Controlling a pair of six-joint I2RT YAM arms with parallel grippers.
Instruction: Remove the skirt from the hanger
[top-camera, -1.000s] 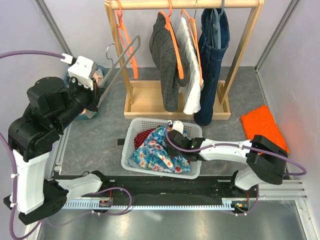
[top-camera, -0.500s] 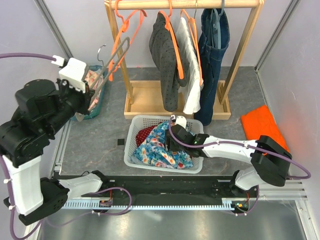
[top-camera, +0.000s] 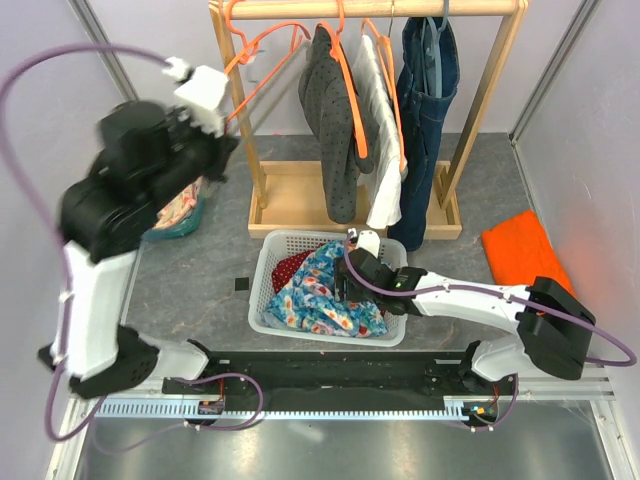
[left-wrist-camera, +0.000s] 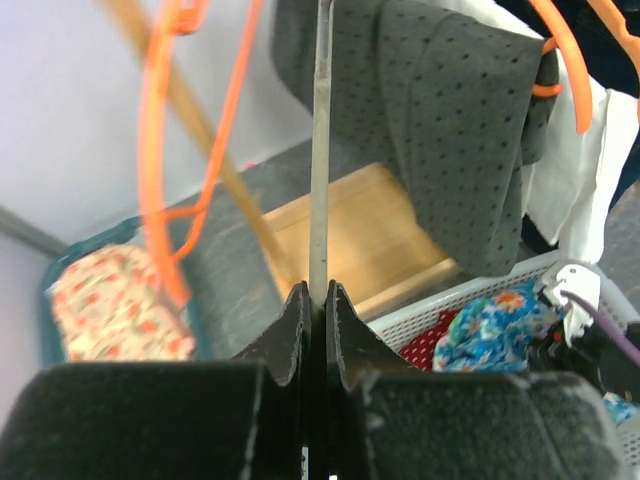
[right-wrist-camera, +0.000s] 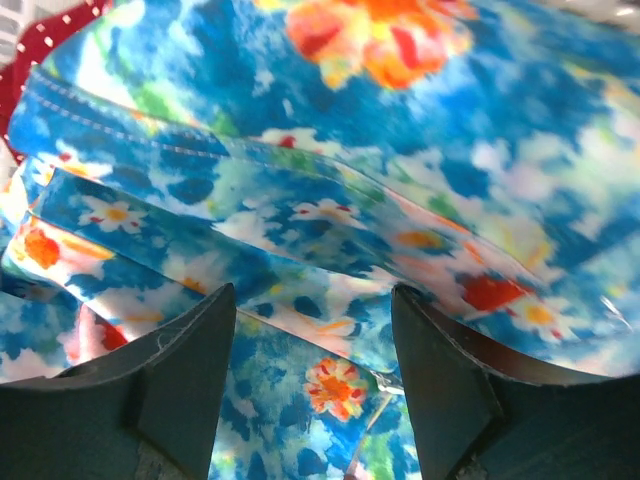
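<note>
The left gripper will next move outward and down to free the bare hanger on the rack's rod by the grey garment, since the skirt lies in the basket.
The blue floral skirt (top-camera: 325, 298) lies heaped in the white basket (top-camera: 262, 292), off the hanger. In the right wrist view the skirt (right-wrist-camera: 400, 150) fills the frame. My right gripper (top-camera: 347, 283) hovers just over it, and there my right gripper (right-wrist-camera: 315, 300) stands open with only cloth below its fingers. High up by the rack's left end, my left gripper (left-wrist-camera: 317, 295) is shut on the thin grey bar of the bare hanger (left-wrist-camera: 320, 150). In the top view the raised left arm hides that hanger.
The wooden rack (top-camera: 350, 205) carries orange hangers (top-camera: 262, 48), a grey dotted garment (top-camera: 335, 110), a white shirt (top-camera: 385, 130) and jeans (top-camera: 425, 110). A red dotted cloth (top-camera: 290, 270) is in the basket. A teal tub (top-camera: 180, 218) sits left, an orange cloth (top-camera: 525, 250) right.
My right gripper has opened and let go of the skirt in the basket. The left arm has swung up and right toward the rack with the grey hanger.
</note>
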